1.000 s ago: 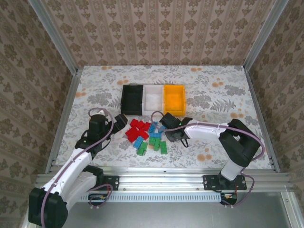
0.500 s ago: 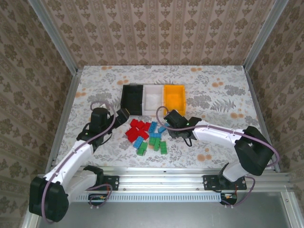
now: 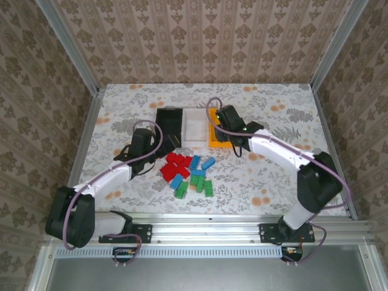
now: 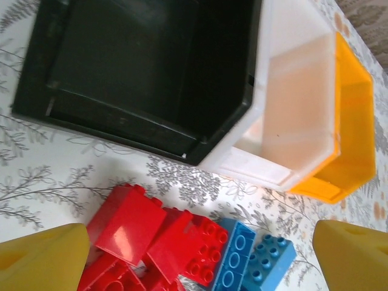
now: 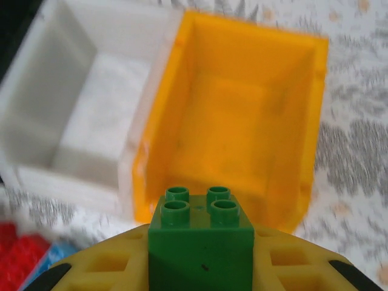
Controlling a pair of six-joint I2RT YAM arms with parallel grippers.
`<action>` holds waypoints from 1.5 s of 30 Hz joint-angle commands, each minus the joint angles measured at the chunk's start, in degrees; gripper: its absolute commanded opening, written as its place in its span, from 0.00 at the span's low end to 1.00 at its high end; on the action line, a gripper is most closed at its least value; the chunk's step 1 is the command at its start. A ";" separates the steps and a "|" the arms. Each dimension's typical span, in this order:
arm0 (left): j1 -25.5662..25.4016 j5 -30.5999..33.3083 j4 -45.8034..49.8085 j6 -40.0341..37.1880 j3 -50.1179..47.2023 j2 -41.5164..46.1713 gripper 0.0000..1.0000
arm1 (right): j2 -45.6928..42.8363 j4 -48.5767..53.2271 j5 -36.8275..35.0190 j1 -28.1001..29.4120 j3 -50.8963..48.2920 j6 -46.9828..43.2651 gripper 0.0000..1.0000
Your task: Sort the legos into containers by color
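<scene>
My right gripper moves outward and down next, to release the green lego in the orange bin [image 3: 213,134], whose empty bottom is there.
Red legos [image 3: 173,165], blue legos [image 3: 195,162] and green legos [image 3: 197,181] lie in a loose pile in front of three containers in a row. These are a black bin [image 3: 170,118], a white bin [image 3: 195,124] and an orange bin [image 3: 213,134]. My right gripper [image 3: 227,123] hangs over the orange bin [image 5: 242,127], shut on a green lego [image 5: 200,242]. My left gripper [image 3: 170,143] is open between the black bin [image 4: 139,66] and the pile. Red legos [image 4: 157,236] and two blue legos [image 4: 242,257] lie between its fingertips [image 4: 42,254].
All three bins look empty in the wrist views, including the white bin [image 5: 79,121]. Metal frame rails [image 3: 85,145] border the flowered table on the left, right and near sides. Bare tabletop lies to the right of the pile.
My right gripper has carried the green lego from the pile's right edge up and back to above the orange bin. My left gripper has moved right and farther in, to the black bin's front.
</scene>
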State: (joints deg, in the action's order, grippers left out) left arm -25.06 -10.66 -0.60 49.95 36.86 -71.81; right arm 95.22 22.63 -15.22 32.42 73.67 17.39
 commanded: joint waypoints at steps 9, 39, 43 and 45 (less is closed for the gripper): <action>-0.17 5.40 5.49 -3.32 -2.08 13.28 1.00 | 16.87 2.86 1.70 -4.63 14.55 -2.10 0.29; 0.98 6.71 7.46 -2.79 -6.32 19.60 1.00 | -6.11 5.96 0.79 8.30 -8.27 14.42 0.52; 1.13 6.68 7.46 -1.81 -8.03 20.96 1.00 | -7.02 9.27 0.63 13.29 -12.45 18.97 0.52; 1.12 7.08 7.24 -1.73 -9.43 22.13 1.00 | -8.85 9.56 4.81 15.66 -16.20 19.20 0.53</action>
State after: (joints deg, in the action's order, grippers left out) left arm -24.29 -4.56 6.87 47.88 29.06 -51.53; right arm 89.08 28.75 -13.98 45.58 61.08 32.05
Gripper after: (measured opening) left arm 0.997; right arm 0.527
